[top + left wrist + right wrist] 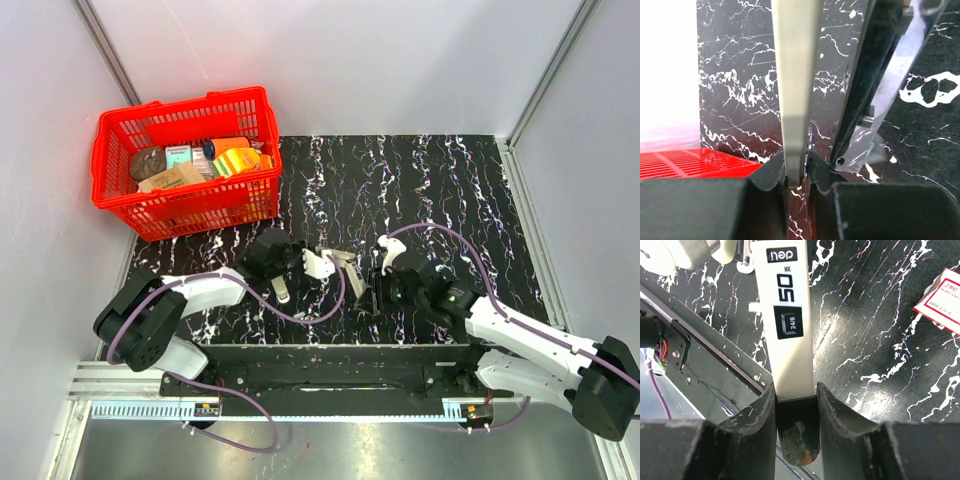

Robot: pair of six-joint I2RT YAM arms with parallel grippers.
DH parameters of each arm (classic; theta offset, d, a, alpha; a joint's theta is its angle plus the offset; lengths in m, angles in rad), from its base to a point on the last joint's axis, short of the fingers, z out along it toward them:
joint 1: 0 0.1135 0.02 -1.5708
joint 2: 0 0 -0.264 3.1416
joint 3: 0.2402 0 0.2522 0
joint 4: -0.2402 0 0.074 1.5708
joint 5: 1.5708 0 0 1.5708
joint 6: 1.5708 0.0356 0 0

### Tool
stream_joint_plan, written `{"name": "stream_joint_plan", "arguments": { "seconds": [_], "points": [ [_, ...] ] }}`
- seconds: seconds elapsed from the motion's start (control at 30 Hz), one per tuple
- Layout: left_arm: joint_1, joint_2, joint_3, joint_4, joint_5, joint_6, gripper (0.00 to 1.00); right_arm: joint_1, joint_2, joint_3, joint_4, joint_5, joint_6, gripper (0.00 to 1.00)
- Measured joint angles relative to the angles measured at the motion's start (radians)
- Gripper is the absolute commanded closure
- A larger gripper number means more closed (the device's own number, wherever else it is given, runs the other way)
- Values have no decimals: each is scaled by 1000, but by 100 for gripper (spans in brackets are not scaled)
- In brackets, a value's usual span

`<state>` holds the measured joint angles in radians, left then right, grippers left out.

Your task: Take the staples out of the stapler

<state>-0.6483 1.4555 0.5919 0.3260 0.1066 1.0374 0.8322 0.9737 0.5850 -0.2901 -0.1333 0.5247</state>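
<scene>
Next, my right gripper carries the stapler outward, lowers it there and releases it, because a bare part of the black marble table lies outward of the gripper and below it.
The cream-white stapler [335, 266] is held above the black marble table between both grippers, hinged open. My left gripper [303, 262] is shut on a thin cream-white part of it [795, 100]. In the left wrist view the grey metal rail [880, 95] angles away to the right of that part. My right gripper [372, 285] is shut on the other end, the cream top cover [789, 340] with black "50" and "24/8" labels. Its black end piece sits between the fingers [760, 415]. Small loose pieces of staple strip show on the table.
A red basket [185, 215] with several packets stands at the back left and shows in the left wrist view [690, 162]. A small red-and-white flat box [940, 300] lies on the table beyond the right gripper. The table's front rail [700, 355] runs a little in front of the right gripper.
</scene>
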Motion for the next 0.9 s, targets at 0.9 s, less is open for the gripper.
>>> {"name": "stream_joint_plan", "arguments": {
  "seconds": [0.9],
  "points": [
    [-25,-86,126,-290,8,-388,99,8,139,237,-13,123,5,100]
  ]
}}
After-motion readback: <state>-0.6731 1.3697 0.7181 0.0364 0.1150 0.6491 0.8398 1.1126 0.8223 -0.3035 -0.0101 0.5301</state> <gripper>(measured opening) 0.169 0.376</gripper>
